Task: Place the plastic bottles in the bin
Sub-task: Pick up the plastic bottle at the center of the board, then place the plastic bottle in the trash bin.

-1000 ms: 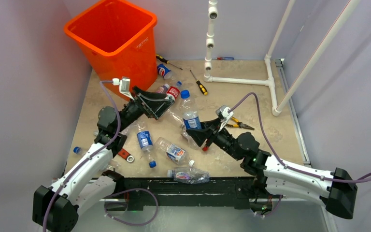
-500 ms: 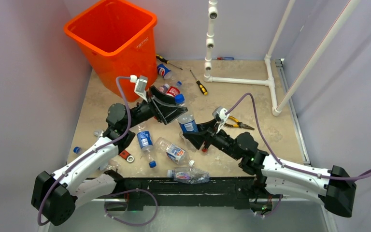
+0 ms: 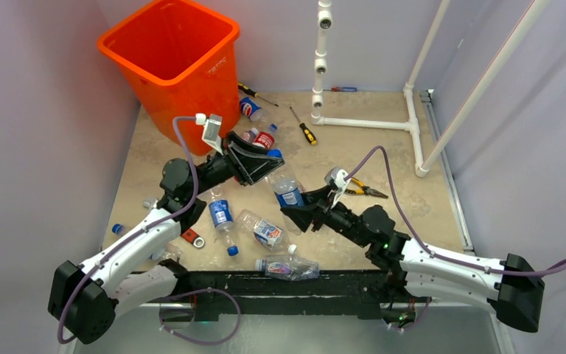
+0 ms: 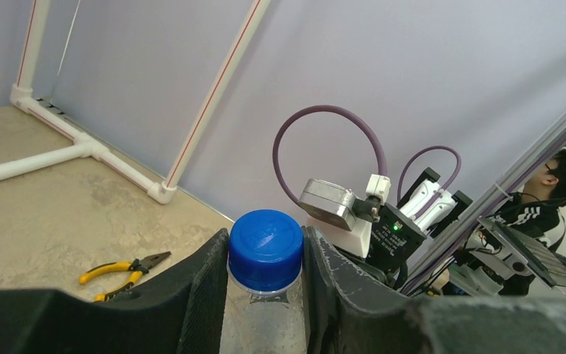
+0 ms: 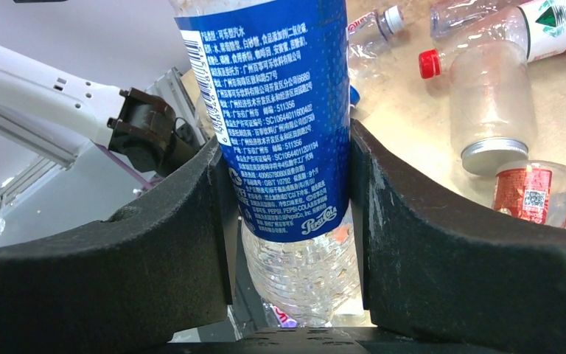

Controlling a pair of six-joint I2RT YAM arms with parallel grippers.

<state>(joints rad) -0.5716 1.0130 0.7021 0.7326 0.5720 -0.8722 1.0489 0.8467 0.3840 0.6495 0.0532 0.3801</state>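
My left gripper will next lift the bottle, swing it outward over the bin and release it, because the bin's opening lies outward behind a tall side of the bin.
A clear plastic bottle with a blue label and blue cap hangs above the table between both arms. My left gripper is shut on its blue cap, with one finger on each side. Lower down, my right gripper is shut on the bottle's labelled body. The orange bin stands at the far left corner, behind the left gripper. More plastic bottles lie on the table: one with a blue label, a crumpled one, one at the near edge and two by the bin.
A white pipe frame stands at the back right. Two screwdrivers lie near it, yellow pliers lie right of the held bottle, and a red-handled wrench lies at the near left. Walls close in both sides.
My left gripper swung right from beside the bin to the bottle's cap and closed on it. The right gripper kept its hold and shifted slightly left.
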